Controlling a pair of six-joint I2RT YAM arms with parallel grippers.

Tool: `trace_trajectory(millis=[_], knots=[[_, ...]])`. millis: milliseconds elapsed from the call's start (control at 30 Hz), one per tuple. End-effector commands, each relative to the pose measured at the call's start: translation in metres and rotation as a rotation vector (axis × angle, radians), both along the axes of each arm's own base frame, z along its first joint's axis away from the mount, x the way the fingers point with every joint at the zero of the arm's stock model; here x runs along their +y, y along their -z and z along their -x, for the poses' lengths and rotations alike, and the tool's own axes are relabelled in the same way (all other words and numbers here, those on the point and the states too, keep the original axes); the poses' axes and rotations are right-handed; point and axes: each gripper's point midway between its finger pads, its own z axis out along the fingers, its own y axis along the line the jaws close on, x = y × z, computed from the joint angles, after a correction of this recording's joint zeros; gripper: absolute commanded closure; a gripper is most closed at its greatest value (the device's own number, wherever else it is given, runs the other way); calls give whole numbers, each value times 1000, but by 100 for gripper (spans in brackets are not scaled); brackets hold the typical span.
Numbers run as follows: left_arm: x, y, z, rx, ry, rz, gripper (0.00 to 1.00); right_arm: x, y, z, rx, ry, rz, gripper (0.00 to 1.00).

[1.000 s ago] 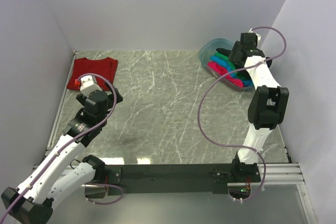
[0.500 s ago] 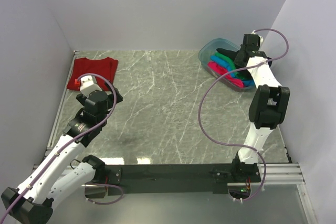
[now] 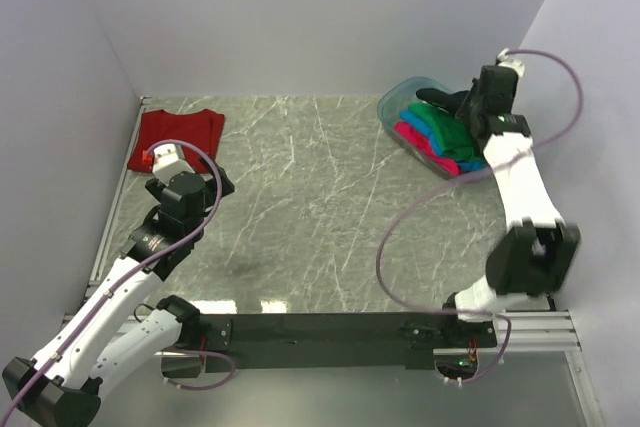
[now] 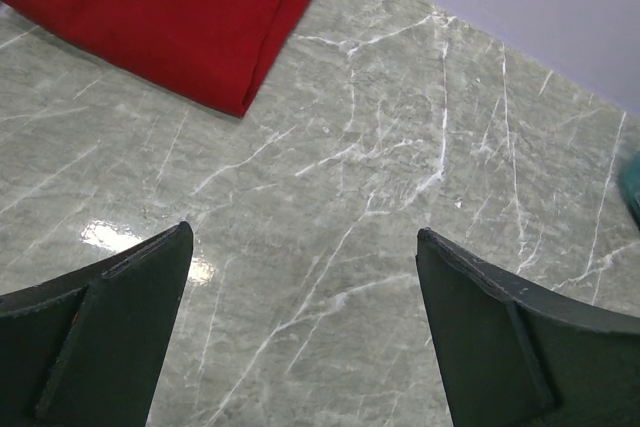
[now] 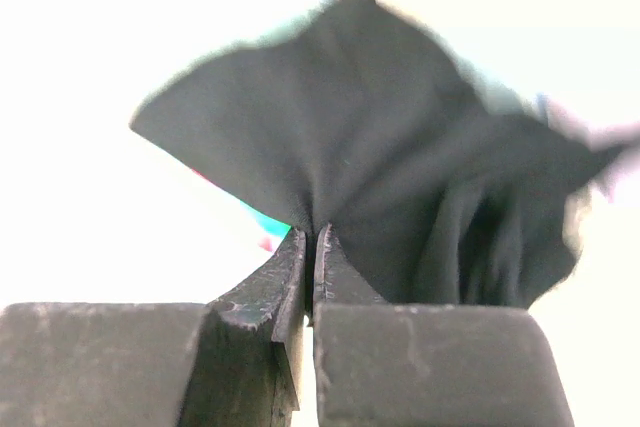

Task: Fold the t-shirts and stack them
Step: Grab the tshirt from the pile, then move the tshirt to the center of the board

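Note:
Next, my left gripper moves across and down to the bare middle marble, to its right in the top view, and pinches the black t-shirt there.
A folded dark red t-shirt lies at the table's far left, and its edge shows in the left wrist view as the red t-shirt. My left gripper hovers open over bare marble near it, holding nothing. At the far right a pile of green, pink and blue t-shirts fills the tub. My right gripper is shut on a fold of the black t-shirt, whose cloth hangs over the pile. In the right wrist view, the right gripper pinches the cloth between its tips.
The translucent blue plastic tub stands at the back right corner by the wall. White walls close in the table on three sides. A purple cable loops from the right arm over the marble.
The right gripper has shut on the black t-shirt in the tub and drawn back to the right with it. The right arm's elbow swung out to the right. The left arm stayed still.

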Motion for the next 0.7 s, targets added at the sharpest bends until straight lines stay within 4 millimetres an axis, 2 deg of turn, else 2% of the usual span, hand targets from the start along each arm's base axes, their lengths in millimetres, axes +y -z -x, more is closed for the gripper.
trace_trajectory(millis=[0, 33, 100, 133, 200, 233, 267, 300, 333, 367, 400, 467, 500, 567, 600, 667], knots=[[-4, -9, -3, -30, 22, 3, 1, 33, -171, 46, -452, -55, 57, 100], [-5, -10, -2, -31, 24, 6, 1, 52, -182, 54, -480, -97, 54, 100], [-5, -11, -3, -34, 26, 7, 1, 72, -199, 68, -515, -143, 60, 100], [-6, -11, -3, -35, 33, 11, 1, 96, -210, 81, -545, -205, 46, 100], [-7, -13, -2, -41, 40, 13, 1, 122, -216, 92, -553, -278, 37, 100], [-7, -14, -2, -43, 42, 14, 1, 141, -219, 101, -565, -330, 20, 100], [-8, -13, -2, -42, 48, 15, 1, 151, -218, 105, -566, -363, 8, 100], [-9, -14, -2, -43, 51, 17, 1, 174, -214, 110, -560, -475, -40, 100], [-9, -13, -3, -41, 49, 17, 1, 186, -209, 113, -549, -533, -69, 100], [-10, -11, -2, -37, 53, 15, 1, 200, -203, 117, -534, -588, -100, 94], [-10, -11, -3, -34, 55, 14, 1, 219, -187, 122, -490, -684, -140, 67], [-12, -7, -4, -24, 60, 14, 1, 229, -155, 112, -402, -699, -158, 39], [-13, -5, -5, -14, 64, 11, 1, 229, -123, 103, -310, -673, -159, 28], [-15, -2, -7, -7, 70, 9, 1, 213, -86, 91, -207, -557, -119, 25], [-21, 2, -9, 10, 95, 8, 1, 210, -58, 89, -129, -521, -117, 25], [-28, 10, -11, 25, 120, 8, 2, 215, -35, 93, -85, -538, -144, 25]])
